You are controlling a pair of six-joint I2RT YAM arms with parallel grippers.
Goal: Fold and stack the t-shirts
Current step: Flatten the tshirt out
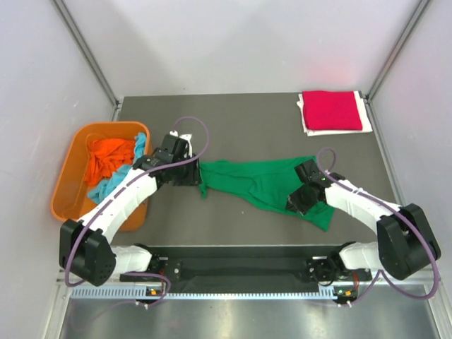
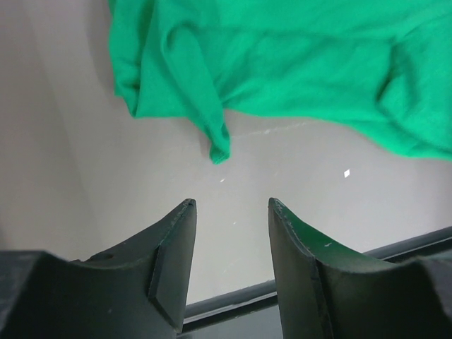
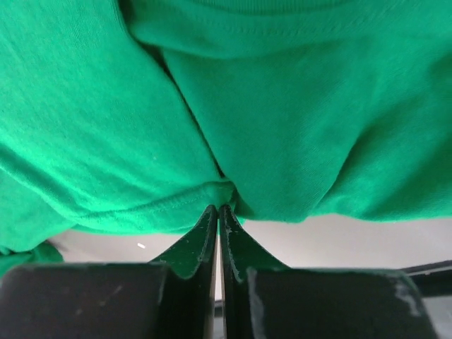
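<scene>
I need to move my left gripper down and to the right in the top view next, onto the t-shirt's pointed green tip, because that tip sticks out alone from the t-shirt.
A bright green t-shirt (image 1: 261, 183) lies crumpled and stretched across the middle of the table. My left gripper (image 1: 192, 174) hovers at the shirt's left end, open and empty, with the cloth (image 2: 282, 63) just beyond its fingertips (image 2: 185, 212). My right gripper (image 1: 292, 204) is at the shirt's right part; its jaws are pressed together on a puckered hem of the green cloth (image 3: 282, 106), seen at my right gripper (image 3: 217, 208) in the wrist view. A folded crimson red t-shirt (image 1: 330, 109) lies at the back right. An orange t-shirt (image 1: 109, 155) and a light blue t-shirt (image 1: 116, 180) sit bunched in the tub.
The rigid orange plastic tub (image 1: 67, 183) stands at the left edge beside my left arm. A white sheet (image 1: 365, 116) lies under the red shirt. Grey walls close in both sides and the back. A black rail (image 1: 240, 267) runs along the near edge.
</scene>
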